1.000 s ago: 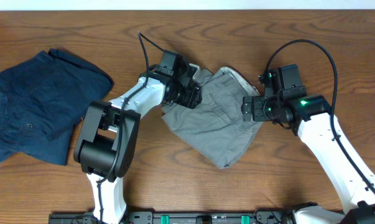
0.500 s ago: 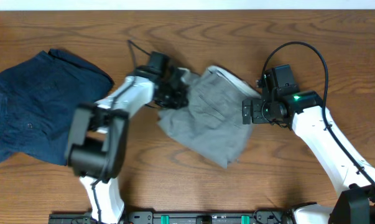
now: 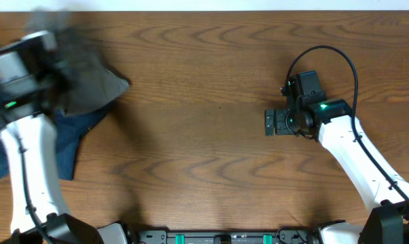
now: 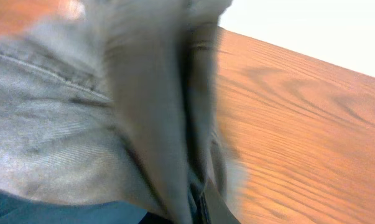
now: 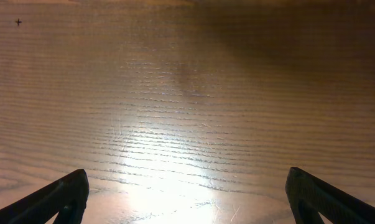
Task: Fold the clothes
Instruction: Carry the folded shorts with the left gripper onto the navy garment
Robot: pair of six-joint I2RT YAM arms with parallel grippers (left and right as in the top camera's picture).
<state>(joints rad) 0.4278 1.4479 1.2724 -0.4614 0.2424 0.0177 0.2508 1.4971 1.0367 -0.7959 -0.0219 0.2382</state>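
Note:
Next I will swing my left gripper down and to the left in the overhead view to release the shorts, as the navy garment lies below it on that side.
The olive-grey shorts hang in a blurred bunch at the far left of the overhead view, above the dark navy garment, which lies on the table's left side. My left gripper is shut on the shorts, and its fingers are mostly hidden by the cloth. In the left wrist view the grey fabric fills the left half of the frame, pinched at the jaws, with navy cloth below. My right gripper is open and empty over bare wood; the right wrist view shows only the tabletop between its fingers.
The wooden table lies between the two arms. The table's far edge meets a white wall. The right arm's black cable loops above its wrist.
The left arm has swung fast from the table's middle to the far left, carrying the olive-grey shorts over the navy garment. The right gripper stays open and in place.

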